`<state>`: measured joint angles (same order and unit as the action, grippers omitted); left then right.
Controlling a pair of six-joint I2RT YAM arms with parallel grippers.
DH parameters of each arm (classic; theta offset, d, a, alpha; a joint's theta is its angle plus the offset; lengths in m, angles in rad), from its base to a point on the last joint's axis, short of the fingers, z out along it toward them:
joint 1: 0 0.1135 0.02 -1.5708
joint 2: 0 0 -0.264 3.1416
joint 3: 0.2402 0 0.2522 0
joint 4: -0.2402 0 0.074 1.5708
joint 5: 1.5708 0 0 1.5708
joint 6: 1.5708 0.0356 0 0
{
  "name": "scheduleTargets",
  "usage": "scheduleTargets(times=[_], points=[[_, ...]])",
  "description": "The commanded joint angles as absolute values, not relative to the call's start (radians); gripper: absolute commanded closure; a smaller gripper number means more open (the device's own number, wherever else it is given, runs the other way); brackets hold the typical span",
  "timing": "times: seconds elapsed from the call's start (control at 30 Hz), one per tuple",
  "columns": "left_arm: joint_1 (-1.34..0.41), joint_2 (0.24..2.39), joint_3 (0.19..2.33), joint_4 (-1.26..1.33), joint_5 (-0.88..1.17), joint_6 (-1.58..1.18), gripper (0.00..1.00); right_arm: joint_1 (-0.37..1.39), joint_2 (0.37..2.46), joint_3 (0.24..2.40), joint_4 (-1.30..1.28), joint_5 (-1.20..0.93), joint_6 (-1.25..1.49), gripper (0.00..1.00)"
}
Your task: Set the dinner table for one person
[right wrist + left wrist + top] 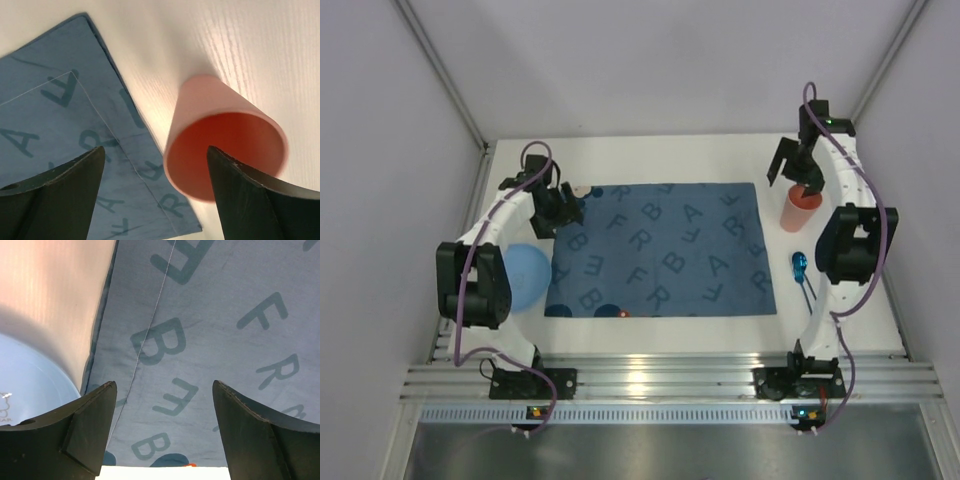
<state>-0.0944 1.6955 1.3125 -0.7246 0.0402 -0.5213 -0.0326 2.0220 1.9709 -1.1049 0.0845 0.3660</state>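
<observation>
The light blue plate is off the mat (660, 250), so my left gripper should next move back and down onto the plate's rim by the mat and close.
The dinner table (650, 160) is a plain white top, with a dark blue lettered mat (660, 250) spread across its middle. My left gripper (568, 208) hovers over the mat's far left corner. In the left wrist view this gripper (164, 382) is open, with only the mat (200, 340) between its fingers. A pink cup (801, 208) stands upright to the right of the mat. My right gripper (798, 175) hangs just above and behind it. In the right wrist view this gripper (156, 148) is open, and the cup (225, 145) sits by the right finger, ungripped.
A light blue plate (525, 275) lies left of the mat, partly under the left arm, and shows again as the plate (30, 385) in the left wrist view. A blue utensil (801, 270) lies right of the mat, nearer than the cup. Grey walls enclose the table.
</observation>
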Motion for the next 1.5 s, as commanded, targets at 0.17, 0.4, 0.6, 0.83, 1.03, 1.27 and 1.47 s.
scheduleTargets(times=[0.17, 0.4, 0.6, 0.83, 1.03, 1.27, 1.47], points=[[-0.098, 1.761, 1.353, -0.681, 0.08, -0.499, 0.19, 0.044, 2.157, 2.023, -1.118, 0.176, 0.345, 0.39], [-0.098, 1.779, 1.355, -0.675, 0.094, -0.495, 0.23, 0.087, 2.154, 2.097, -1.17, 0.281, 0.327, 1.0], [-0.1, 1.784, 1.358, -0.661, 0.109, -0.511, 0.25, 0.182, 2.092, 2.213, -1.226, 0.276, 0.34, 1.0], [-0.104, 1.706, 1.362, -0.675, 0.031, -0.54, 0.27, 0.285, 2.103, 2.209, -1.151, 0.097, 0.353, 1.0], [-0.103, 1.64, 1.324, -0.744, -0.08, -0.537, 0.26, 0.307, 2.181, 2.203, -1.091, 0.041, 0.351, 1.0], [-0.1, 1.519, 1.23, -0.771, -0.121, -0.543, 0.25, 0.328, 2.253, 2.154, -1.045, 0.038, 0.341, 0.87], [-0.091, 1.462, 1.195, -0.81, -0.14, -0.554, 0.25, 0.365, 2.252, 2.131, -1.026, 0.038, 0.334, 0.49]])
